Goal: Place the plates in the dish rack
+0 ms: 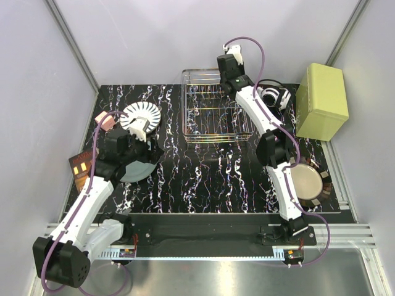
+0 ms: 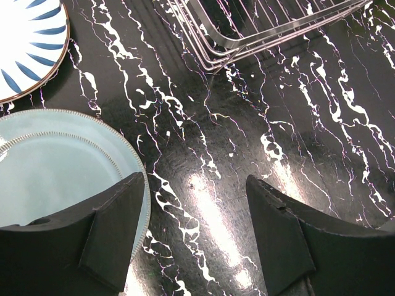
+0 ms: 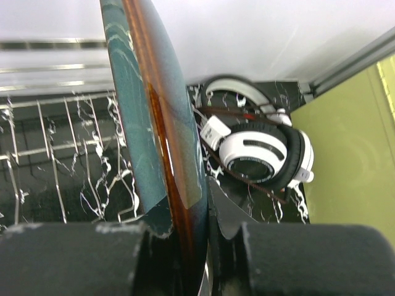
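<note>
I should lower the dark teal plate with my right gripper into the rack's back corner (image 1: pixel 232 90) (image 3: pixel 121 147) beside the headphones, and then I should open the gripper.
My right gripper (image 1: pixel 229 79) (image 3: pixel 191 246) is shut on the dark teal plate (image 3: pixel 139 123) and holds it on edge above the back right corner of the wire dish rack (image 1: pixel 213 108) (image 3: pixel 49 142). My left gripper (image 1: pixel 147 151) (image 2: pixel 194 228) is open and well above the table, its left finger (image 2: pixel 117 228) over the rim of the pale green-blue plate (image 1: pixel 137 168) (image 2: pixel 55 166). The white striped plate (image 1: pixel 141 116) (image 2: pixel 24 43) lies flat behind it. The beige brown-rimmed plate (image 1: pixel 307 180) lies at the right, beside the right arm.
White headphones (image 1: pixel 271 95) (image 3: pixel 259 151) lie right of the rack. A solid yellow-green box (image 1: pixel 321 102) (image 3: pixel 352 154) stands at the far right. A pink block (image 1: pixel 105 121) and a small brown box (image 1: pixel 80 163) sit at the left edge.
</note>
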